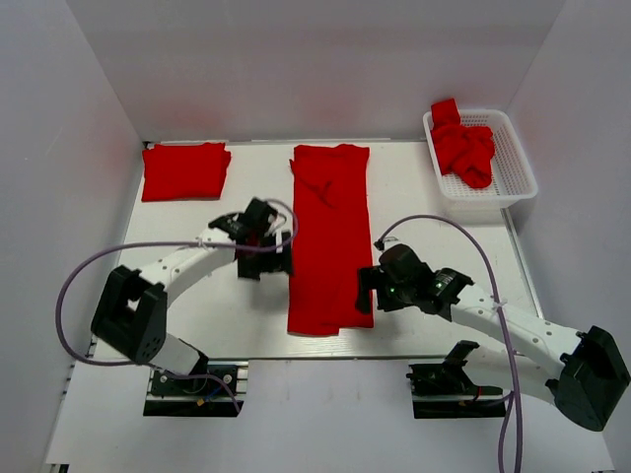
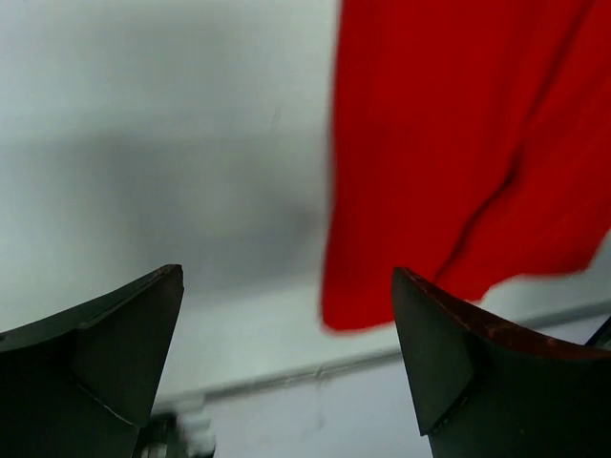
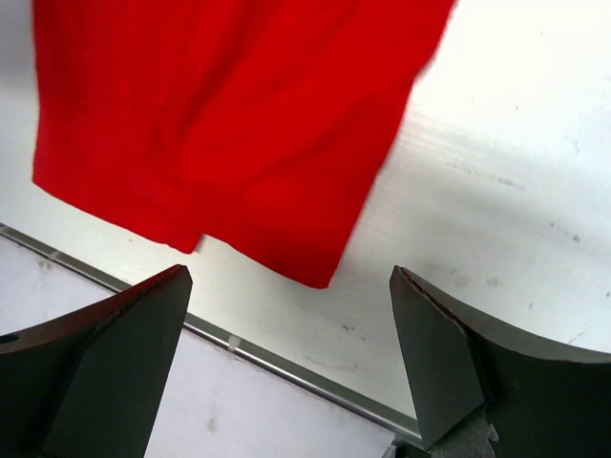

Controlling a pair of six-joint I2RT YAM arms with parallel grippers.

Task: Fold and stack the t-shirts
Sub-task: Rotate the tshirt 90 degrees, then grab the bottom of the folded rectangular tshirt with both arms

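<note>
My right gripper's open fingers should next ease down and back around the long narrow red t-shirt's near corner on the basket side, below and back of them.
A red t-shirt (image 1: 329, 236) lies flat in the table's middle, folded into a long narrow strip. Its near end also shows in the left wrist view (image 2: 458, 143) and the right wrist view (image 3: 229, 114). A folded red t-shirt (image 1: 184, 169) lies at the back left. Crumpled red t-shirts (image 1: 463, 148) fill the white basket. My left gripper (image 1: 264, 258) is open and empty, just left of the strip (image 2: 286, 315). My right gripper (image 1: 371, 294) is open and empty at the strip's near right corner (image 3: 286, 315).
A white lattice basket (image 1: 518, 172) stands at the back right corner. White walls close in the table on three sides. A metal rail (image 1: 394, 357) marks the table's near edge. Purple cables loop from both arms.
</note>
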